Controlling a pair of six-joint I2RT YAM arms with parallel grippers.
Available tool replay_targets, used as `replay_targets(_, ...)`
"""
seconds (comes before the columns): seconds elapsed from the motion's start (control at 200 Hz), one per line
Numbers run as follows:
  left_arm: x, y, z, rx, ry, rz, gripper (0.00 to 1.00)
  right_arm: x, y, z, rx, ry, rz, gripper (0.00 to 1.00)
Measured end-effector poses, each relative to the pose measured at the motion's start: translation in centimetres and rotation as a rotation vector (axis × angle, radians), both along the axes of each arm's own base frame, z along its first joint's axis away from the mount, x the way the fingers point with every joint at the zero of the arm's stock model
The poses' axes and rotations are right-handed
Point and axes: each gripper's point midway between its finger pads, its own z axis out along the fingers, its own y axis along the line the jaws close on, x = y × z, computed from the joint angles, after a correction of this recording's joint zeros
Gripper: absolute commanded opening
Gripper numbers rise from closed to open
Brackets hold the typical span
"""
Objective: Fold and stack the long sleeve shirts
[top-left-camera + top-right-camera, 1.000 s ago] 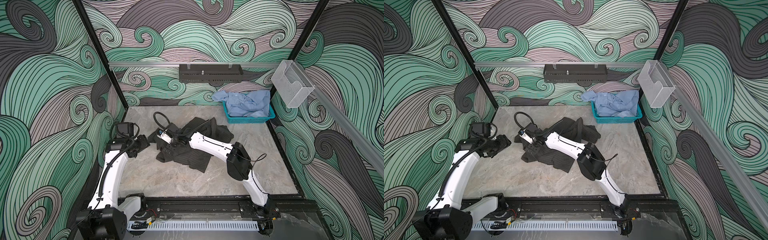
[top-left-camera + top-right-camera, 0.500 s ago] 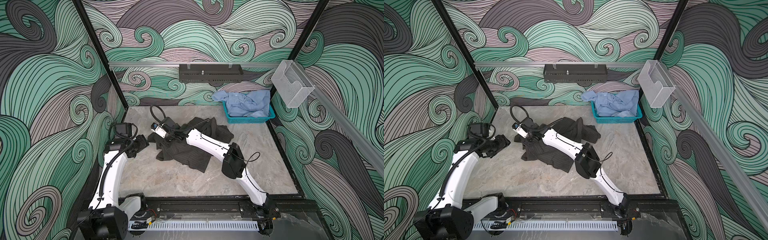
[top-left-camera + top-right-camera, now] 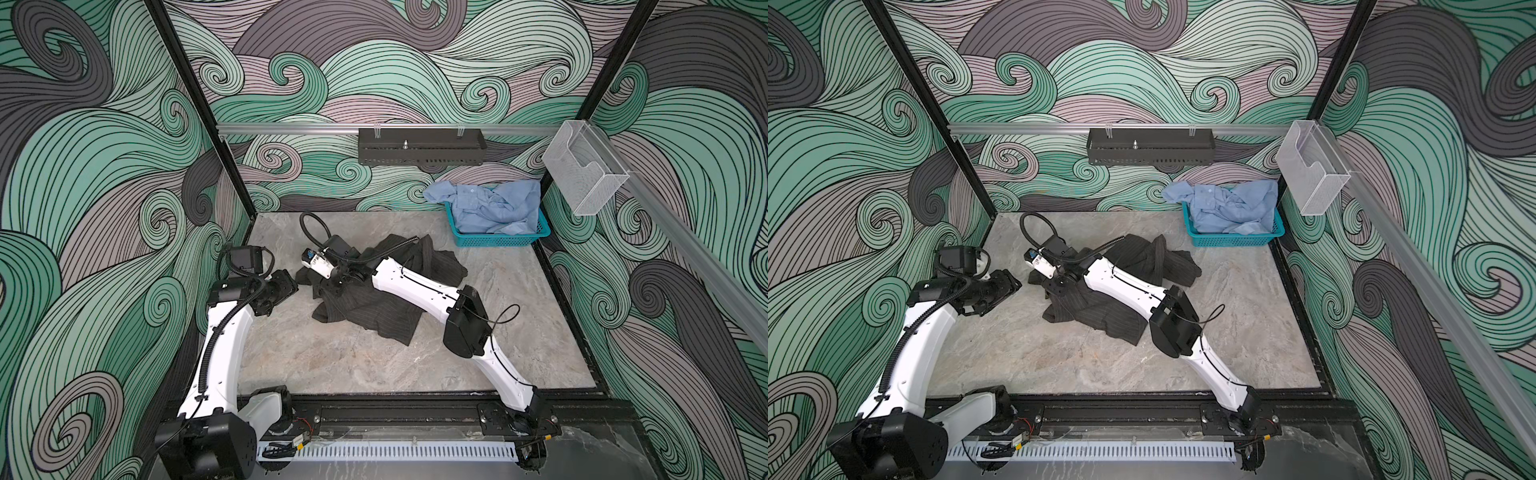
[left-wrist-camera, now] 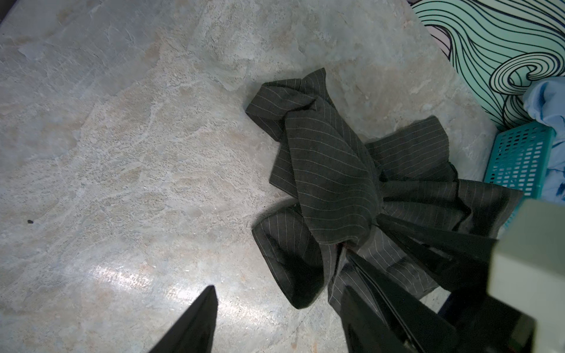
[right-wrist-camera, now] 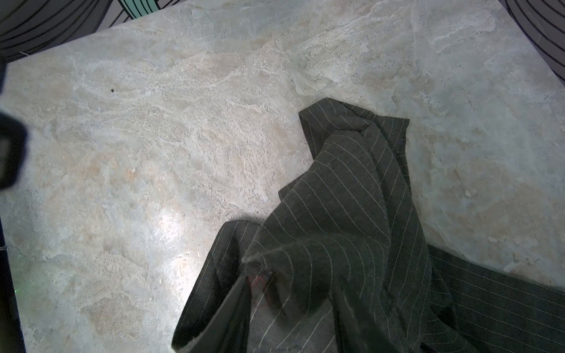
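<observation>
My right gripper will next go down slightly and close on the dark striped shirt (image 3: 447,268) right where it is, because the cloth is already right under its open fingers.
The dark charcoal pinstriped shirt (image 3: 374,316) (image 3: 1100,316) lies crumpled mid-table. My right gripper (image 3: 332,284) (image 5: 287,314) reaches across to the shirt's left end. Its fingers stand apart, with a fold of the pinstriped cloth (image 5: 336,198) right under them. In the left wrist view that fold (image 4: 330,171) rises to the right gripper's fingertips. My left gripper (image 3: 291,282) (image 4: 278,288) hovers open just left of the shirt and holds nothing. The light blue shirt (image 3: 490,208) (image 3: 1229,208) is heaped in the teal basket (image 3: 498,240) at the back right.
A black rack (image 3: 419,146) hangs on the back wall's rail. A white mesh holder (image 3: 582,174) sticks out from the right wall above the basket. Bare marble table (image 3: 353,365) lies in front of the dark shirt, and patterned walls close three sides.
My right gripper drew the shirt's left end a little toward the back left. Its jaws shut and have parted again. The left arm has not moved.
</observation>
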Motion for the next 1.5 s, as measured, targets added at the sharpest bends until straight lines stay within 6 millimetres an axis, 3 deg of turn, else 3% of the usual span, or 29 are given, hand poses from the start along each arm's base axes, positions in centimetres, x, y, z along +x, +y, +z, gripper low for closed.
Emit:
replay_targets(0.095, 0.0, -0.1, 0.0, -0.003, -0.001, -0.002, 0.67, 0.1, 0.1, -0.2, 0.0, 0.002, -0.002, 0.4)
replay_targets(0.2, 0.0, -0.1, 0.0, -0.005, -0.001, -0.003, 0.67, 0.7, 0.6, -0.7, 0.001, -0.006, -0.011, 0.25)
replay_targets(0.295, 0.0, -0.1, 0.1, -0.006, -0.002, -0.004, 0.66, 1.3, 0.7, -1.3, -0.003, -0.007, -0.029, 0.0)
replay_targets(0.495, -0.1, -0.1, 0.4, -0.004, -0.017, -0.011, 0.67, 2.4, -0.4, -0.6, -0.014, -0.023, -0.068, 0.0)
replay_targets(0.6, -0.1, -0.5, 0.5, -0.018, -0.025, -0.034, 0.67, 1.9, -2.4, 2.1, -0.018, -0.042, -0.09, 0.0)
replay_targets(0.69, 0.1, -1.5, 0.5, -0.058, -0.041, -0.074, 0.67, 0.9, -5.3, 7.3, 0.019, -0.085, -0.119, 0.0)
replay_targets(0.876, 0.3, -5.0, 0.6, -0.139, -0.072, -0.212, 0.69, -1.7, -13.5, 21.3, 0.238, -0.223, -0.211, 0.0)
replay_targets(0.956, 0.3, -7.5, 0.6, -0.163, -0.075, -0.309, 0.71, -2.3, -16.9, 24.7, 0.306, -0.264, -0.261, 0.0)
replay_targets(1.056, 0.4, -10.4, 0.0, -0.191, -0.057, -0.409, 0.73, -2.1, -19.9, 25.5, 0.32, -0.277, -0.324, 0.0)
replay_targets(1.201, 1.0, -12.8, -1.6, -0.196, -0.014, -0.482, 0.77, -0.6, -24.6, 22.6, 0.253, -0.251, -0.461, 0.0)
replay_targets(1.301, 1.5, -12.9, -3.5, -0.17, 0.043, -0.48, 0.77, 0.3, -30.5, 21.2, 0.216, -0.243, -0.616, 0.0)
replay_targets(1.386, 2.3, -13.0, -5.6, -0.14, 0.121, -0.475, 0.77, 0.3, -35.7, 21.5, 0.221, -0.262, -0.752, 0.0)
replay_targets(1.461, 3.4, -13.5, -7.0, -0.127, 0.178, -0.483, 0.71, -0.6, -38.8, 22.0, 0.242, -0.277, -0.829, 0.0)
replay_targets(1.501, 3.9, -13.9, -7.8, -0.126, 0.2, -0.492, 0.61, -1.1, -39.9, 22.2, 0.254, -0.284, -0.857, 0.0)
